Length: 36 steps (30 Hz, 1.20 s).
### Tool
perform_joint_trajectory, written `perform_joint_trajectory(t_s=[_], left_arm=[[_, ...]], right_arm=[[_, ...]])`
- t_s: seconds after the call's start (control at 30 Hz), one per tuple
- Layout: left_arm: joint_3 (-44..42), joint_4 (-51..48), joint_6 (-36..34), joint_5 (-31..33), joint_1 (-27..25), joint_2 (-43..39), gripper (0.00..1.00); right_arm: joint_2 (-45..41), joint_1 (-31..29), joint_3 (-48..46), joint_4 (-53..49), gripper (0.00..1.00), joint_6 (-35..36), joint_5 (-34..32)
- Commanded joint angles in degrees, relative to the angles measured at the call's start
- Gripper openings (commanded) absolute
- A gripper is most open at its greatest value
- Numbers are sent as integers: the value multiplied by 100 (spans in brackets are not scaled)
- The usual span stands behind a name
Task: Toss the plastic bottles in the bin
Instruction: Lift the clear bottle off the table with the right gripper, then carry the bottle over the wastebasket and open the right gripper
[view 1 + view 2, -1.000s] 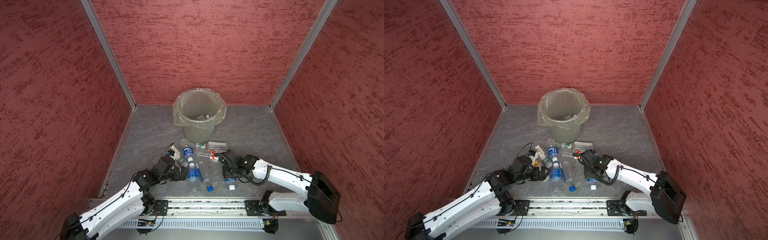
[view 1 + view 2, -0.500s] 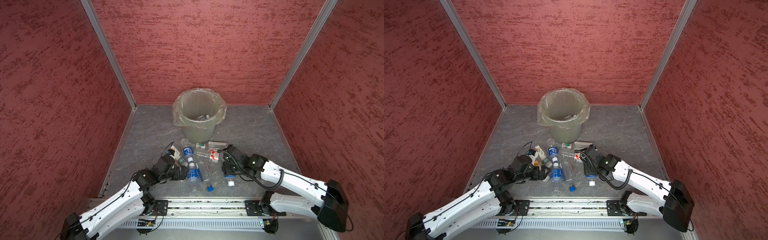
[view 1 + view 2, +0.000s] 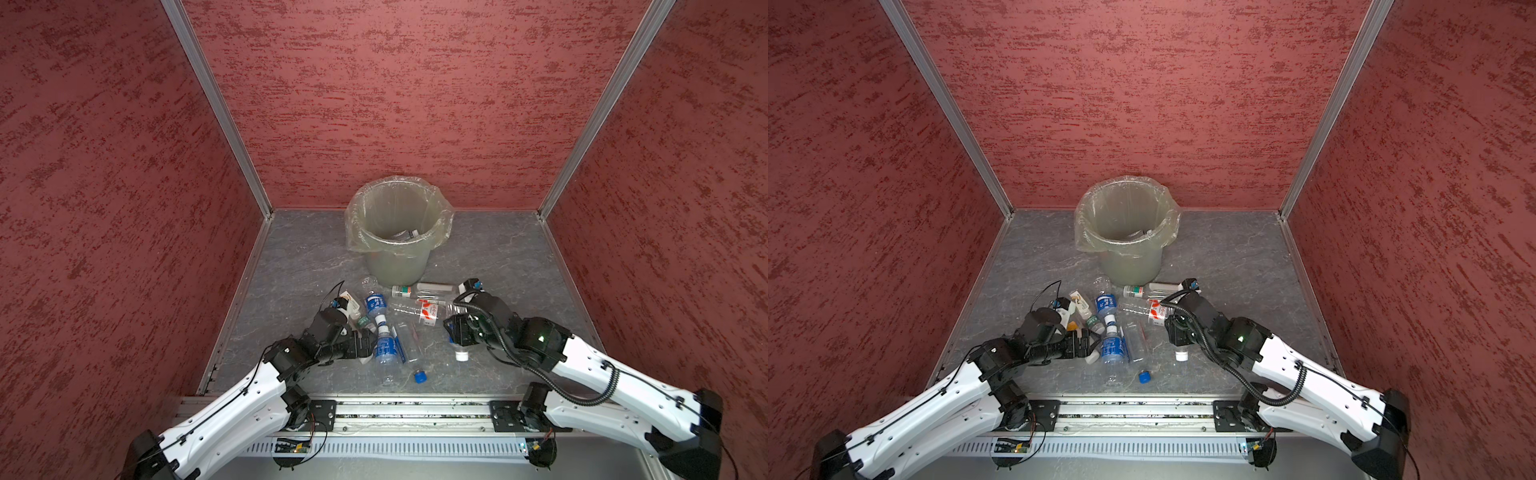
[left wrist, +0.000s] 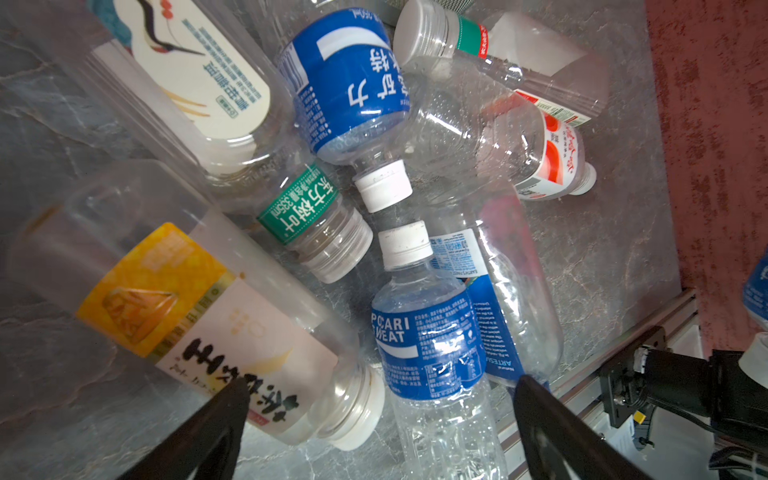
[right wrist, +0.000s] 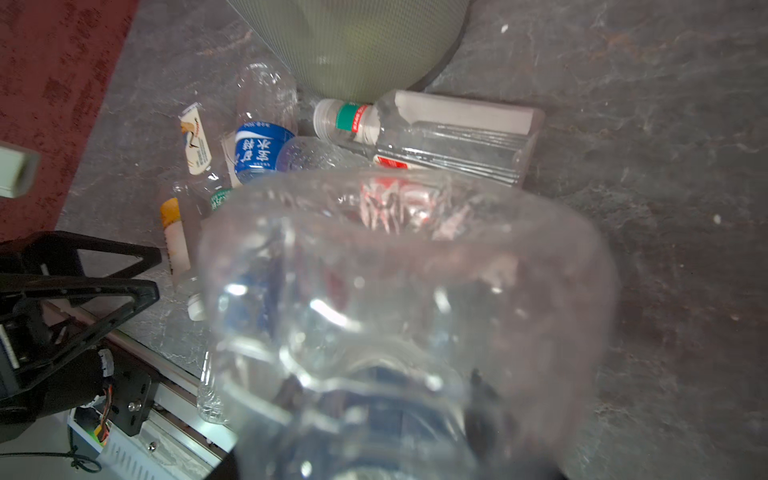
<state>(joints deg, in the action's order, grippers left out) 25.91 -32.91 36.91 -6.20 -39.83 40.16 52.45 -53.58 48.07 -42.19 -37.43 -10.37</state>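
Note:
The bin's opening (image 3: 399, 209) is outward and higher, so my right gripper will lift the clear bottle over it and release next.
Several plastic bottles (image 3: 375, 303) lie in a heap on the grey floor in front of the bin (image 3: 397, 266) (image 3: 1129, 266), which holds at least one bottle (image 3: 405, 235). My left gripper (image 4: 382, 388) (image 3: 368, 345) is open and low, its fingers either side of a blue-labelled bottle (image 4: 428, 353) (image 3: 1113, 349). A yellow-labelled bottle (image 4: 199, 316) lies against one finger. My right gripper (image 3: 457, 332) (image 5: 382, 415) is shut on a clear bottle (image 5: 399, 291), whose white cap (image 3: 461, 355) (image 3: 1181, 355) hangs down just above the floor.
A blue-capped clear bottle (image 3: 420, 376) (image 3: 1144, 377) lies near the front rail (image 3: 395, 409). A red-labelled bottle (image 3: 424, 309) and a green-banded bottle (image 3: 419, 289) lie between my right gripper and the bin. Red walls close in three sides.
My right gripper has risen and moved a little toward the bin, carrying the clear bottle off the floor. The left arm has hardly moved.

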Motion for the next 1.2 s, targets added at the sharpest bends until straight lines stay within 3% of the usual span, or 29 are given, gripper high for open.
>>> perform_joint_trajectory(t_s=[0.0, 0.7, 0.83, 1.0, 1.17], left_arm=[[-20, 236, 134, -217, 59, -44, 99], [81, 267, 244, -469, 291, -27, 99], [77, 276, 240, -474, 309, -24, 99], [93, 294, 214, -484, 360, 5, 99], [82, 332, 212, -490, 403, -19, 100]], right_arm=[[-186, -74, 326, 229, 20, 141, -466], [-683, -135, 1183, 1196, 24, 1831, -1427], [-215, -139, 1692, 1107, 24, 2143, -2108], [569, -126, 2532, 1418, 24, 2639, -2420], [2224, 223, 4571, 1635, 23, 3349, -2499]])
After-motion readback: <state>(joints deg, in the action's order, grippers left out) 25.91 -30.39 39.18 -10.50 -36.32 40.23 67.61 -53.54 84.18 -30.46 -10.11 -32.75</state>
